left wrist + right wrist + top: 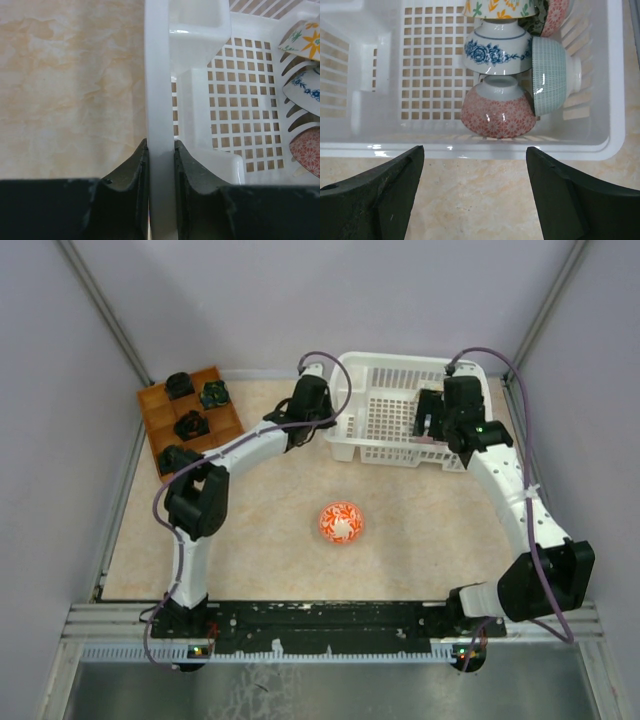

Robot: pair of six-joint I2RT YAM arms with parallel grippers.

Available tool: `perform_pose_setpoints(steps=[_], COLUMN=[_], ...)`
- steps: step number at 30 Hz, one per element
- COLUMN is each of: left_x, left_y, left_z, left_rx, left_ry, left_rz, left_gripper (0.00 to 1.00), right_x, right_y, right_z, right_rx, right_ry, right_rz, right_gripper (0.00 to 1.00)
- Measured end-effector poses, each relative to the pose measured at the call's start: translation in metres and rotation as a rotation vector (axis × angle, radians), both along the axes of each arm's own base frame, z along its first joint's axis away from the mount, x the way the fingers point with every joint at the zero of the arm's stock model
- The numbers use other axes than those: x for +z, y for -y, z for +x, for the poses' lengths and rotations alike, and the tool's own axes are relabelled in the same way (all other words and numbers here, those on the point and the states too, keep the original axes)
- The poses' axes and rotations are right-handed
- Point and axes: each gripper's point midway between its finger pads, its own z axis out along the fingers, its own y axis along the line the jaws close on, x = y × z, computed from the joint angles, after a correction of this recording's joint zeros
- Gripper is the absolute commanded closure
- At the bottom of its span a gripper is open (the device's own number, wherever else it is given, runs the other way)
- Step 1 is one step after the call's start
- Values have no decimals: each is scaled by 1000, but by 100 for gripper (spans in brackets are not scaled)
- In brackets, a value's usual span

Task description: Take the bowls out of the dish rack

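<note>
I should turn my right gripper outward over the rack's near side and down onto the pale green bowl's rim [535, 80], as this bowl stands on edge.
The white dish rack [385, 415] stands at the back of the table. My left gripper [320, 420] is shut on its left wall [160, 90], one finger on each side. Several bowls lean together in the rack's right end: a red patterned one [497, 112] nearest, a blue-flowered one [497, 52] behind it, a pale green one [550, 75] on edge beside them. They also show at the right edge of the left wrist view [306, 155]. My right gripper [475, 167] is open and empty, just above and before the rack's near wall. An orange-red bowl [341, 523] sits on the table in the middle.
An orange-brown compartment tray [160, 410] with small dark items stands at the back left. The rack has a small corner compartment [197, 22] near my left gripper. In the top view my right arm [505, 480] covers the bowls in the rack.
</note>
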Motion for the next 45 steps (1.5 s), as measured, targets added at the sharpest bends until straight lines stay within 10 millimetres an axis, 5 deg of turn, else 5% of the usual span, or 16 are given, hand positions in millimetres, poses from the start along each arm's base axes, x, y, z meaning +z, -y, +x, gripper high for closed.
perform_pose_setpoints(steps=[13,18,25,31,45], left_x=[-3,-4,-5,-6,-8], left_y=[-102,-125,-147,-161,-170], left_z=[-57,-69,-78,-84,-82], left_rx=[128,167,225,261,267], left_ry=[-42,-51,-63,-67,-51], left_rz=[64,74,58,41,10], left_gripper=[100,100,100,100,95], right_x=[-19,-25,-21,-40,-65], right_y=[1,-31,-72,-96,-83], right_z=[4,12,22,34,43], right_rx=[-7,36,61,53,-20], right_ry=[-76,-115,-124,-170,-287], right_rz=[-86,-196,-383,-580,-867], right_gripper=[20,20,20,20,20])
